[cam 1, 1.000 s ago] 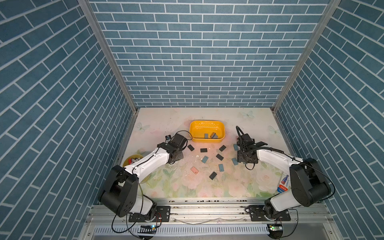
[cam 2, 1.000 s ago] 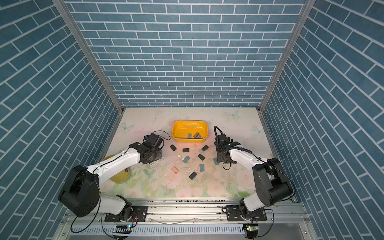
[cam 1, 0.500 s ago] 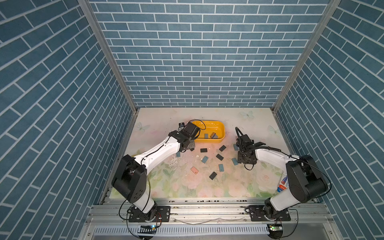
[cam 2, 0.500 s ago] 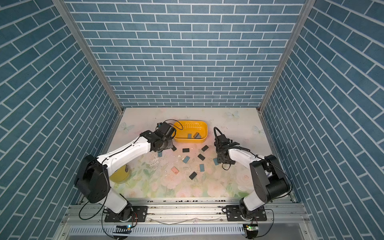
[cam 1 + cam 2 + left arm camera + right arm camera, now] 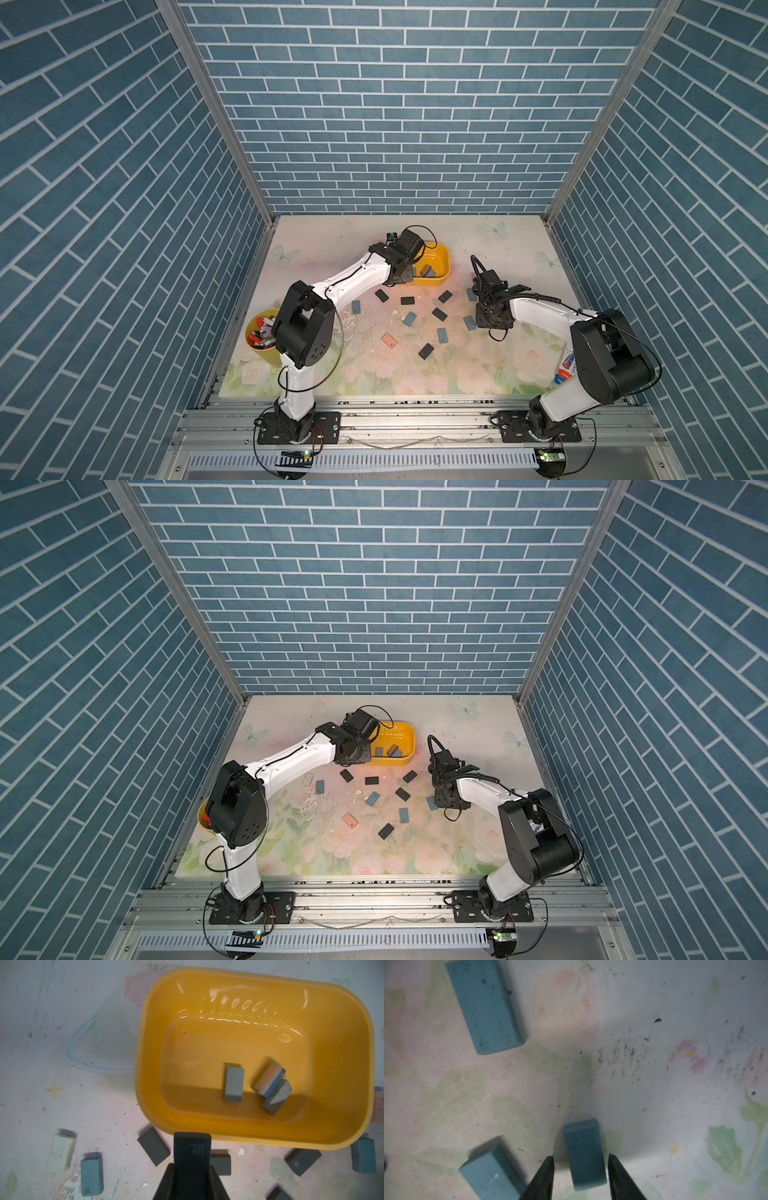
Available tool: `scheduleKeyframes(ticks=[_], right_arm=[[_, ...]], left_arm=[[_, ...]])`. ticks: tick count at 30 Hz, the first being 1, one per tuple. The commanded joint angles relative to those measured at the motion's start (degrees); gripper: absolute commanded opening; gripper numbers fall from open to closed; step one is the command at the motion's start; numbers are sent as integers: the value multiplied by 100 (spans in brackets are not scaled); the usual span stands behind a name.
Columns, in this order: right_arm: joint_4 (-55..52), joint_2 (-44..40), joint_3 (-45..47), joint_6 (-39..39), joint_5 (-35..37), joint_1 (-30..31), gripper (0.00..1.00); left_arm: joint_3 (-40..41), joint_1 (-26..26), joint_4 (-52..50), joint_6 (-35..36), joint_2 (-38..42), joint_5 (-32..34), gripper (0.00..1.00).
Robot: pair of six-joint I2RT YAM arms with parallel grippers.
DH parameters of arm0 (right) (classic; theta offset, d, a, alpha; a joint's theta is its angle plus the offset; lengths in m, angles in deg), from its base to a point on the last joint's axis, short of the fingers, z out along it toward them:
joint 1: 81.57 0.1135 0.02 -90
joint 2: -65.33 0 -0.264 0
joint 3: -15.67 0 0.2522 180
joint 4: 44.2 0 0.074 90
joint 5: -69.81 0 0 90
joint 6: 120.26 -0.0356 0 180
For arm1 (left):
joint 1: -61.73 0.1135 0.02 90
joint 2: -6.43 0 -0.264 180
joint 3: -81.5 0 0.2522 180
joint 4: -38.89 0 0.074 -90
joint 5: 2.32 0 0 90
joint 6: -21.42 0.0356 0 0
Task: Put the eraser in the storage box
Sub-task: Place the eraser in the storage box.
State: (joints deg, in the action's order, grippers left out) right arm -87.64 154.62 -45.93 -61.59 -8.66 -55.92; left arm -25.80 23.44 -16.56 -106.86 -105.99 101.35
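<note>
My left gripper carries the black eraser outward over the near bottom of the box next and releases it. That bottom lies outward of it, and the eraser only reaches the box's rim.
The yellow storage box stands at the back of the mat and holds three erasers. My left gripper is shut on a dark eraser marked 4B, whose tip reaches the box's near rim. On the right, my right gripper is open and low over the mat. Its fingers stand on either side of a blue eraser, with a gap showing on each side.
Several dark and blue erasers and a pink one lie scattered on the floral mat. A round yellow cup of pens stands at the left edge. A packet lies at the right edge.
My left arm has swung from the left of the mat over to the box, carrying the dark eraser. The right gripper's jaws have narrowed around the blue eraser.
</note>
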Motion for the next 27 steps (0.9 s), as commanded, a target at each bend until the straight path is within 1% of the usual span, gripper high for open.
scheduleKeyframes(ticks=[1,7,16,27], right_arm=[[-17,72,55,-207,-19,-26,43],[-16,79,59,-207,-45,-40,38],[-4,95,59,-198,-89,-43,31],[14,94,56,-189,-133,-50,22]], left_arm=[[-385,-48,-247,201,-248,-37,13],[-990,-76,-414,369,-771,-110,15],[-1432,-102,-480,505,-1295,-111,19],[-2008,-100,-580,609,-1865,-100,20]])
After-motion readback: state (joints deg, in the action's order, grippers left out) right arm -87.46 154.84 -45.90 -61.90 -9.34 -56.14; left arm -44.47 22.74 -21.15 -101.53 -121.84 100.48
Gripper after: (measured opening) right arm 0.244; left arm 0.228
